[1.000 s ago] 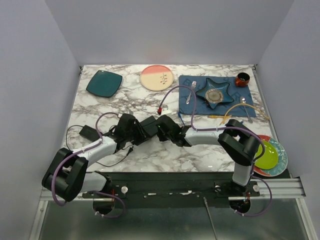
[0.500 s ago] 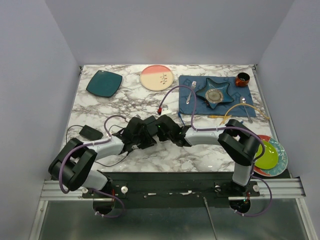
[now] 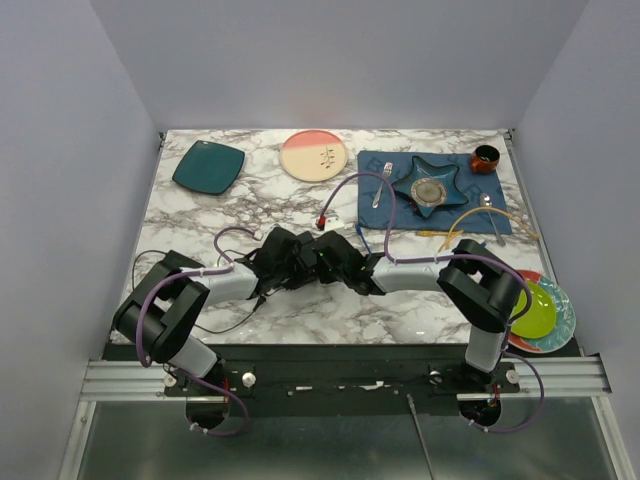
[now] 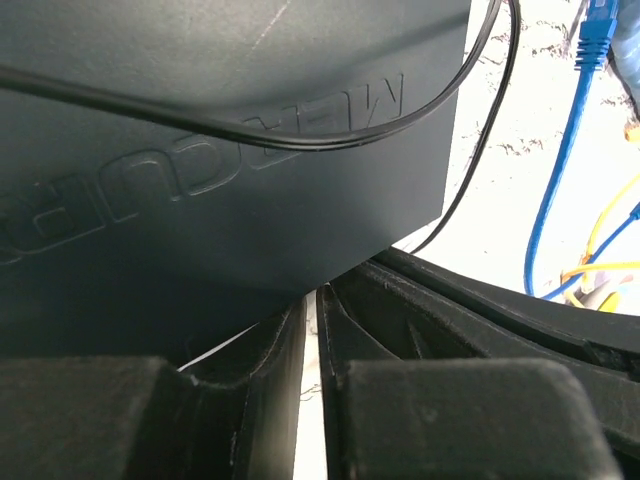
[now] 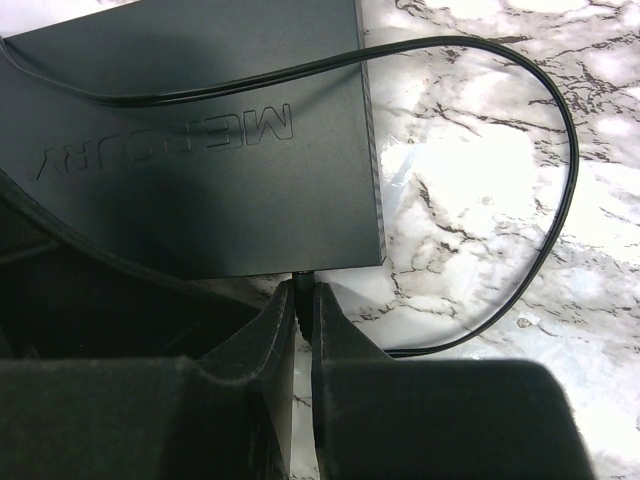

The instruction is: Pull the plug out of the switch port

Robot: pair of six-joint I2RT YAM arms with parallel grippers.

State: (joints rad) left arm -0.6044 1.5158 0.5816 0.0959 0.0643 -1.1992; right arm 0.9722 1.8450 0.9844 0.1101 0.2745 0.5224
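Observation:
The plug sits inside my right gripper, so I will draw that gripper back, up and left in the top view, over the marble (image 3: pixel 239 245) beside the switch, and release it.
The switch (image 5: pixel 200 150) is a flat matte-black box with embossed lettering; it also fills the left wrist view (image 4: pixel 220 150). In the top view it lies mid-table, mostly hidden under both grippers. My right gripper (image 5: pixel 303 295) is shut on a small dark plug (image 5: pixel 305 285) that sits in the switch's near side. A thin black cord (image 5: pixel 565 200) loops from the plug over the marble and across the switch. My left gripper (image 4: pixel 312 300) has its jaws almost together with nothing between them, tips at the switch's edge. In the top view the left gripper (image 3: pixel 283 255) and right gripper (image 3: pixel 322 258) meet.
A dark teal square plate (image 3: pixel 208 166) and a pink plate (image 3: pixel 314 155) stand at the back. A blue mat (image 3: pixel 385 215) holds a star dish (image 3: pixel 428 186). A yellow cable (image 3: pixel 480 215), a blue cable (image 4: pixel 560 170) and stacked plates (image 3: pixel 540 310) lie on the right.
My left gripper has swung right, up to the switch and close beside the right gripper, with its elbow folding in. The right arm has hardly moved.

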